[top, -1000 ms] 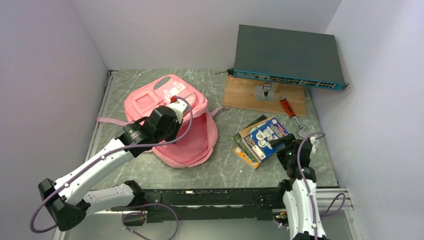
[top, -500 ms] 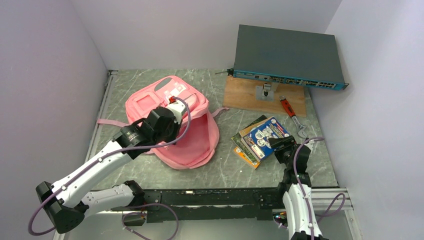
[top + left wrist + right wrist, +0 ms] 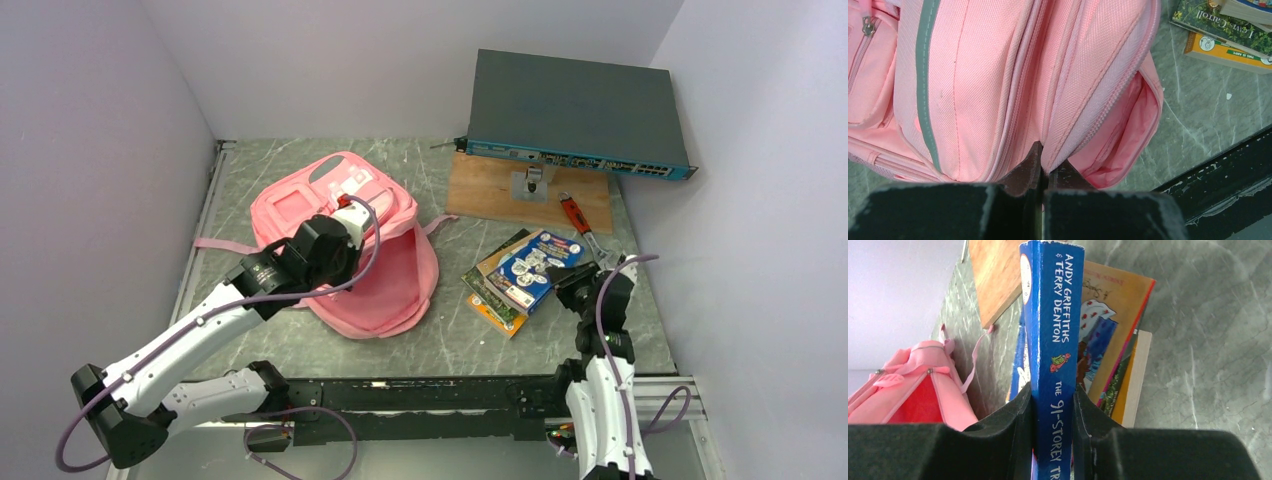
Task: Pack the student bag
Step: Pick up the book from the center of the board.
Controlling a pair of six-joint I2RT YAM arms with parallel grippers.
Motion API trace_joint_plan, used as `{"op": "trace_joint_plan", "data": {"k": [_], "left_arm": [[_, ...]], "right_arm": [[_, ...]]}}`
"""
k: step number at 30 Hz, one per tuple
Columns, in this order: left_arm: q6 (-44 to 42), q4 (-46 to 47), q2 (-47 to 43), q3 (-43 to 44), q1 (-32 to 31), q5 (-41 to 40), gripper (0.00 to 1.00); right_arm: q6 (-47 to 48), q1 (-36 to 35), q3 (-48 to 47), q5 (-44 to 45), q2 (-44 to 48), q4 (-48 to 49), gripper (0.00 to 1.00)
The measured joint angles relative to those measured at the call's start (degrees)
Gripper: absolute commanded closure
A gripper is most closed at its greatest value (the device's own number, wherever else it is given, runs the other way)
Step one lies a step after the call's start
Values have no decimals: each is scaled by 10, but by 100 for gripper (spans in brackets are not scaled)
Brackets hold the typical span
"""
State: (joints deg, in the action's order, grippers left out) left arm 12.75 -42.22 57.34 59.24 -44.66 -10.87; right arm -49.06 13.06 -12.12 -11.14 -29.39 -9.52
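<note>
I will carry the blue book into the bag's held-open compartment next and let go of it there, because the compartment is to the left of my right gripper in the top view.
The student bag is a pink backpack lying at the left of the table, its main compartment gaping toward the books. My left gripper is shut on the zip-lined rim of that opening, pinching the pink fabric between its fingertips. To the right lies a small stack of books. A blue book sits on top of the stack. My right gripper is shut on that book's spine at its near right end. The bag also shows at the left of the right wrist view.
A dark network switch rests on a wooden board at the back right. A red-handled wrench lies just behind the books. A black rail runs along the near edge. Walls close in on both sides.
My right gripper's jaws have closed from wide open onto the blue book, which has shifted slightly back and right on the stack. The left arm keeps its hold on the bag.
</note>
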Motion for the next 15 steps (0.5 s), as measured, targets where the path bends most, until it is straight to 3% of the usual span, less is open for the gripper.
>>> {"op": "trace_joint_plan", "data": {"k": [10, 15], "left_arm": [[7, 0, -11, 0, 0, -19, 100], [17, 5, -14, -3, 0, -30, 100]], "right_arm": [[92, -8, -117, -117, -79, -52, 100], [111, -82, -148, -174, -136, -60, 100]]}}
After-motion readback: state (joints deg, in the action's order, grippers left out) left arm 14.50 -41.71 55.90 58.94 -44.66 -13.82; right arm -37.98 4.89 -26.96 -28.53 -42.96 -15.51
